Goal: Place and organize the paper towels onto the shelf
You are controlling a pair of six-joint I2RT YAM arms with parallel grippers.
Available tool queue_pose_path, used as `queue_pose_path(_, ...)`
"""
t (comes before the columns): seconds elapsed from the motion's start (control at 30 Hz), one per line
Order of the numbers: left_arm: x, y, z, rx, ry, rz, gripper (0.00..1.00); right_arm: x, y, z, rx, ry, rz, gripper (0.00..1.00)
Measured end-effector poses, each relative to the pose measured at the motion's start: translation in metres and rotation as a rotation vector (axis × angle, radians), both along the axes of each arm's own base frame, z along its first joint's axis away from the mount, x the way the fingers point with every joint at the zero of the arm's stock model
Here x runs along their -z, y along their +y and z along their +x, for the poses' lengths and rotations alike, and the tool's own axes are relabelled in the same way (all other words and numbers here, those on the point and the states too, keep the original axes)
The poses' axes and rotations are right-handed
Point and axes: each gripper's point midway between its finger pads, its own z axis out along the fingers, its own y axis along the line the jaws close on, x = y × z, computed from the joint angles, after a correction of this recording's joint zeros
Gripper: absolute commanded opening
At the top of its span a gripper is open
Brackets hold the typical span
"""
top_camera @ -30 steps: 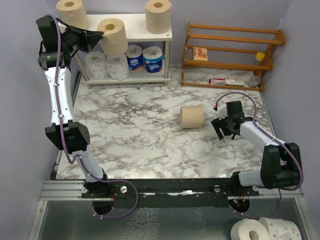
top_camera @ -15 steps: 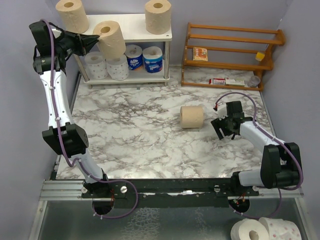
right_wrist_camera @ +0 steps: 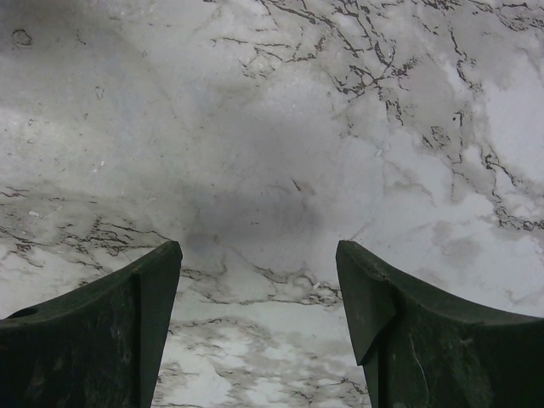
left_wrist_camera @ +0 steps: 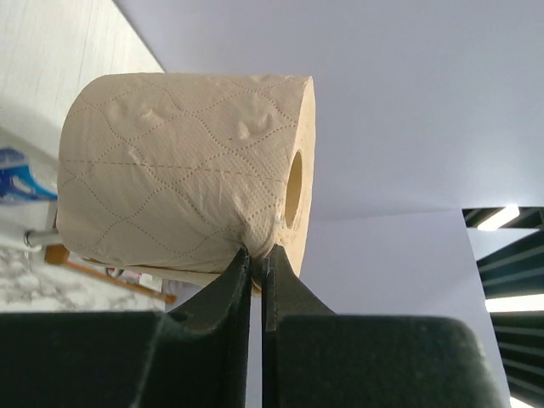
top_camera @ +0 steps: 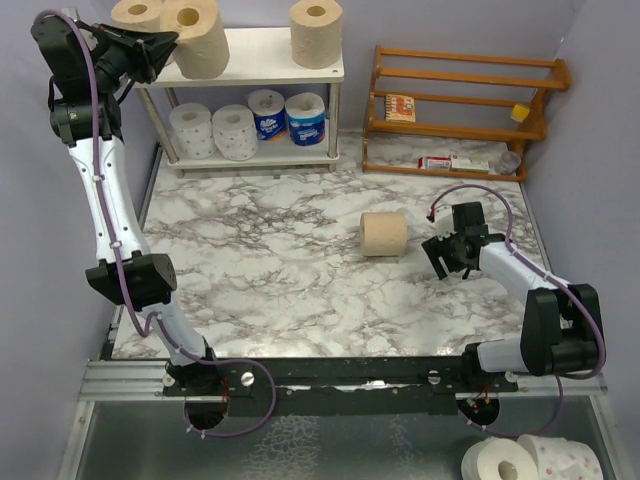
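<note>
Next, my left gripper comes down outward and eases the tan roll onto the top board (top_camera: 203, 66) beside the roll at the board's end. Bare board lies open there.
My left gripper (top_camera: 168, 40) is shut on a tan toilet paper roll (top_camera: 193, 36), pinching its edge (left_wrist_camera: 255, 246), and holds it high over the left end of the white shelf (top_camera: 255, 55). Two more tan rolls stand on the top board, one at the far left (top_camera: 135, 13) and one at the right (top_camera: 317, 32). On the lower board sit two pink-dotted white rolls (top_camera: 190, 128) and two blue-wrapped rolls (top_camera: 305, 118). A fourth tan roll (top_camera: 384, 234) lies on its side on the marble table. My right gripper (top_camera: 447, 253) is open and empty just right of it, over bare marble (right_wrist_camera: 255, 170).
An orange-brown wooden slatted rack (top_camera: 460, 110) with small boxes stands at the back right. Two spare rolls (top_camera: 525, 458) lie below the table's near edge at the bottom right. Purple walls close in the left and right sides.
My left arm has lifted the tan roll up and to the left, from in front of the shelf to above its top board's left end. The right arm has not moved.
</note>
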Motion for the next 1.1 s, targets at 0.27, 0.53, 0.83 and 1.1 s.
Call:
queue_pose_path(0.27, 0.028, 0.027, 0.048, -0.117, 0.001, 0.027, 0.00, 0.002, 0.000, 0.000, 0.001, 0.006, -0.003, 0.75)
queue_pose_path(0.53, 0.063, 0.034, 0.079, -0.160, 0.032, 0.036, 0.00, 0.002, -0.002, 0.000, 0.004, 0.006, -0.008, 0.75)
queue_pose_path(0.83, 0.061, 0.033, 0.098, -0.202, -0.010, 0.057, 0.00, 0.002, -0.002, -0.001, 0.005, 0.006, -0.010, 0.75)
queue_pose_path(1.1, 0.067, 0.025, 0.126, -0.237, -0.055, 0.093, 0.96, 0.001, -0.003, 0.000, 0.010, 0.005, -0.017, 0.75)
